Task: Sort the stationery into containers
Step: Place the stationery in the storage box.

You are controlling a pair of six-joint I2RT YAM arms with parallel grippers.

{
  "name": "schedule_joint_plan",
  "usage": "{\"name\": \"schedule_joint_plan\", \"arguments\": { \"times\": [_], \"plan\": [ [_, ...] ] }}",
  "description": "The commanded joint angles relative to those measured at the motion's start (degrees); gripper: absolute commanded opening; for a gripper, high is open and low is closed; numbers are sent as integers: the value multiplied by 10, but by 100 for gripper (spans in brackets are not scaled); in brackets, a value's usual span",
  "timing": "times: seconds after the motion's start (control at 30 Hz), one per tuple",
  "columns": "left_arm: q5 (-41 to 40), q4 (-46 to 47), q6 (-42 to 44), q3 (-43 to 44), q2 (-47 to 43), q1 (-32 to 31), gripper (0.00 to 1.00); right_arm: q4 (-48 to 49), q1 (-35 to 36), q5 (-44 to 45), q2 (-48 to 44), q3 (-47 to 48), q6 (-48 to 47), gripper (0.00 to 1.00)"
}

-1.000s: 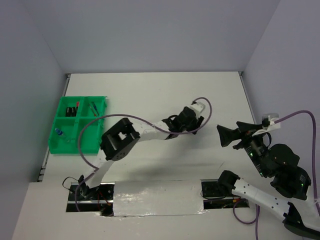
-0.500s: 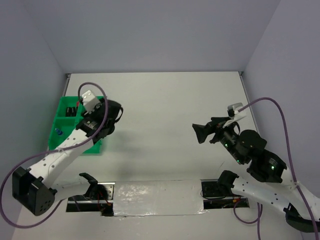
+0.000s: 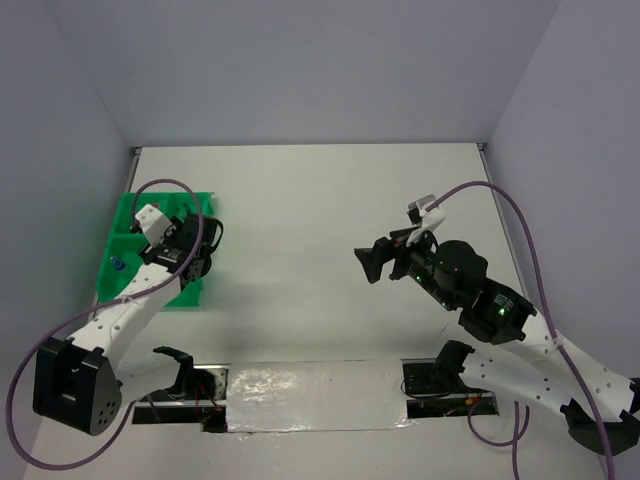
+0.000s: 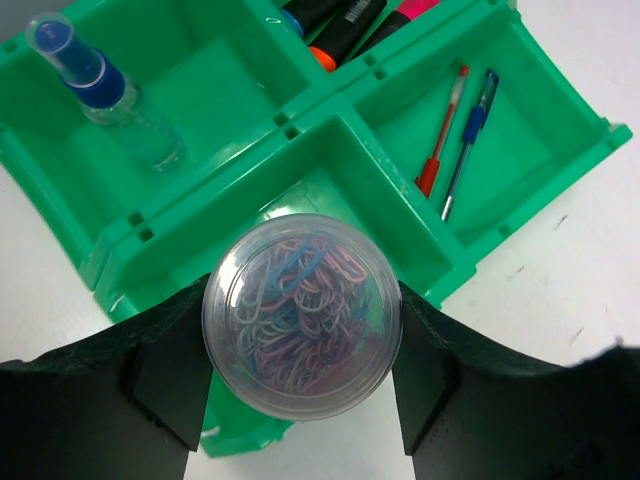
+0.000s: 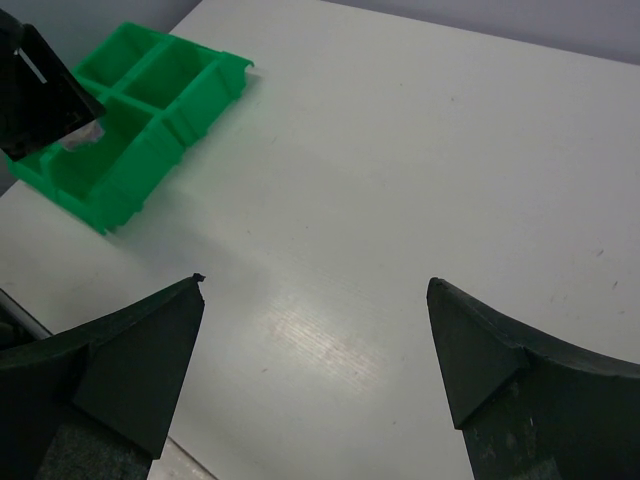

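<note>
I should next lower the clear round tub (image 4: 300,315) with my left gripper into the empty near compartment (image 4: 312,200) and let the tub go there, because the compartment is open below my left gripper.
My left gripper (image 4: 300,365) is shut on a clear round tub (image 4: 300,315) full of coloured paper clips. It hangs over the empty near compartment of the green tray (image 4: 310,125). Another compartment holds a clear bottle with a blue cap (image 4: 110,100). A red pen (image 4: 443,130) and a blue pen (image 4: 468,140) lie together in a third. Black highlighters (image 4: 340,20) with orange and pink ends fill the last. From above, the left gripper (image 3: 195,255) covers the tray's (image 3: 112,288) right side. My right gripper (image 5: 315,285) is open and empty above bare table.
The tray sits at the table's left edge, close to the left wall (image 3: 60,200). In the top view the right gripper (image 3: 365,262) hovers near the table's middle, its cable looping behind it. A taped strip (image 3: 310,395) lies between the arm bases.
The left arm has swung from the middle of the table to over the tray's right side. The right gripper has moved left towards the table's middle, still open.
</note>
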Motion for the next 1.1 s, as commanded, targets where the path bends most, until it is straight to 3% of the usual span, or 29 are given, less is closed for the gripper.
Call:
{"name": "schedule_joint_plan", "arguments": {
  "times": [0.0,0.37,0.77,0.87,1.07],
  "plan": [
    [-23,76,11,-10,11,17,16,42,-8,-17,0,-1,-13,100],
    [14,193,70,-55,62,69,46,49,-15,-36,14,-3,-14,100],
    [12,202,59,-67,83,72,94,55,-17,-51,27,1,-16,100],
    [13,206,70,-65,74,73,99,54,-18,-52,26,3,-17,100],
    [71,179,117,-24,46,68,99,46,-19,-49,11,17,-16,100]
  ]
}}
